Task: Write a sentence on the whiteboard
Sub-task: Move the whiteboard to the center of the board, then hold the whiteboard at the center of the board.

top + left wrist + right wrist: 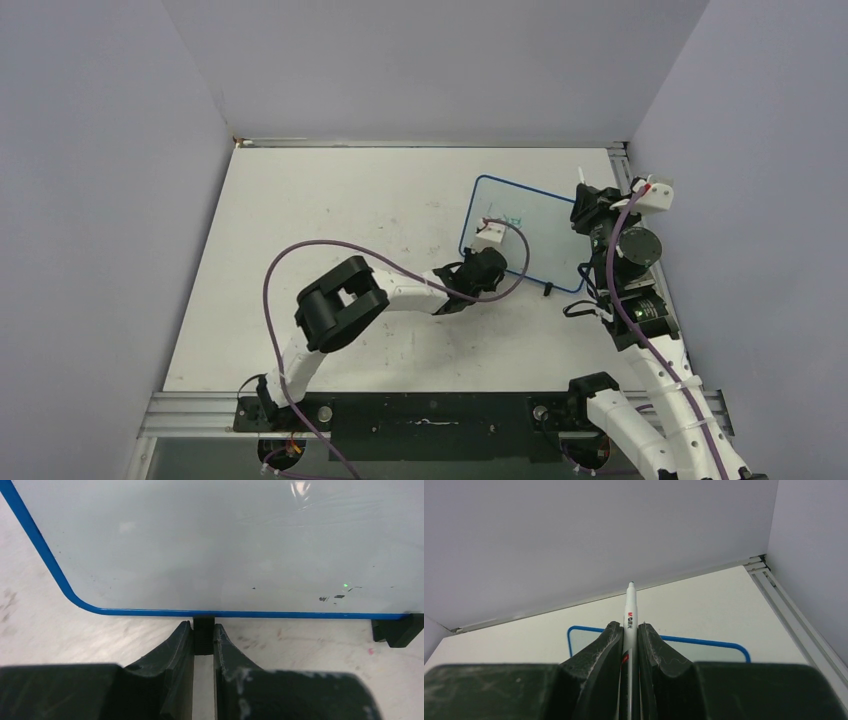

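Observation:
The board (215,545) lies slanted, so I will next drag its black foot back and to the left in the top view over the open table with my left gripper and release it.
The whiteboard (535,240), white with a blue rim, lies flat at the right of the table. A few small green marks of the sentence (513,221) show on it, too small to read. My left gripper (492,264) is at the board's near edge, shut on a black foot (203,635) of the board (215,545). My right gripper (584,206) is over the board's right edge, shut on a white marker (630,607). The marker's green tip points toward the far wall, off the board (704,650).
A second black foot (397,631) sticks out from the board's near edge, also seen from the top (548,290). Grey walls close in the table on three sides. A metal rail (625,165) runs along the right edge. A purple cable (300,255) loops over the left arm.

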Tool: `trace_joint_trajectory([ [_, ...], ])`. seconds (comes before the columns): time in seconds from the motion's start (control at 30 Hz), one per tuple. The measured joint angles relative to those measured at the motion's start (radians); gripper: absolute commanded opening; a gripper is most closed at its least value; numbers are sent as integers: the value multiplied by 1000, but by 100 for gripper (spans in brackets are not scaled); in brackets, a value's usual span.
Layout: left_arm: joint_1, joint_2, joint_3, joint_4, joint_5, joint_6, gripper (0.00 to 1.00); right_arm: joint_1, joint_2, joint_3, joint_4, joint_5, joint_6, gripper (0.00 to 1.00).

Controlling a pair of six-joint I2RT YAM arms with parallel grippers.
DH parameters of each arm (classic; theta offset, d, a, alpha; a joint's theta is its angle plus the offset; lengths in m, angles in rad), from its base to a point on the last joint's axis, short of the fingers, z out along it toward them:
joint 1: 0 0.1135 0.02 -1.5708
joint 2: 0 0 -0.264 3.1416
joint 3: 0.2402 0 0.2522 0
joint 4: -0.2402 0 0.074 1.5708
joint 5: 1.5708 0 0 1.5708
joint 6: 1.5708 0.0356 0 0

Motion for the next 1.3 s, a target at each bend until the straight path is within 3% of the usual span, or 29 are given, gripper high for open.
trace_joint_trajectory([
  [0.33,0,-276,-377,-50,-218,-158,0,5,2,-5,0,-26,4,5],
  [0.67,-47,-447,-525,-231,-319,-399,1,5,7,-8,-2,-43,8,5],
  [0.8,-79,-451,-525,-264,-323,-439,26,6,7,-8,-10,-49,9,5],
  [0.87,-86,-451,-526,-275,-318,-449,34,6,7,-8,-16,-53,9,5],
  [1.07,-106,-513,-556,-281,-300,-475,68,10,4,-8,-48,-67,8,5],
  [1.3,-128,-663,-608,-282,-234,-454,90,11,-10,-8,-70,-121,8,5],
])
